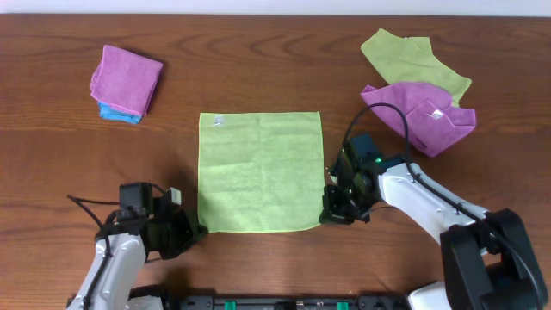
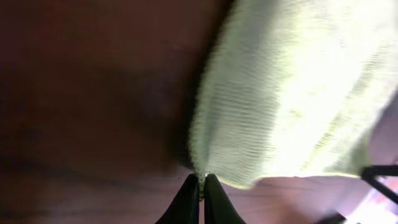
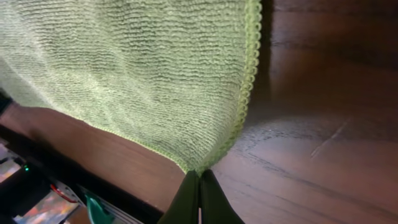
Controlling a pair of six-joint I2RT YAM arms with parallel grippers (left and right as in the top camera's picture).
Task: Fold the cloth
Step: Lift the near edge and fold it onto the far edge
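The left gripper will next lift the cloth's pinched corner, carry it outward, lower it and let go of it close to the new fold, well short of the cloth's far corner by the white tag (image 1: 218, 120).
The lime-green cloth (image 1: 261, 170) lies spread flat in the middle of the wooden table, its small white tag (image 1: 218, 120) at the far left corner. My left gripper (image 1: 196, 230) is shut on the cloth's near left corner; the left wrist view shows the fingertips (image 2: 202, 180) pinching the corner of the cloth (image 2: 292, 93). My right gripper (image 1: 326, 215) is shut on the near right corner; the right wrist view shows its fingertips (image 3: 199, 174) pinching the hemmed corner of the cloth (image 3: 137, 74).
A folded purple cloth (image 1: 127, 79) on a blue one (image 1: 117, 113) sits at the far left. A duller green cloth (image 1: 411, 57) and a crumpled purple cloth with a white tag (image 1: 426, 114) lie at the far right. The table's front edge is close behind both grippers.
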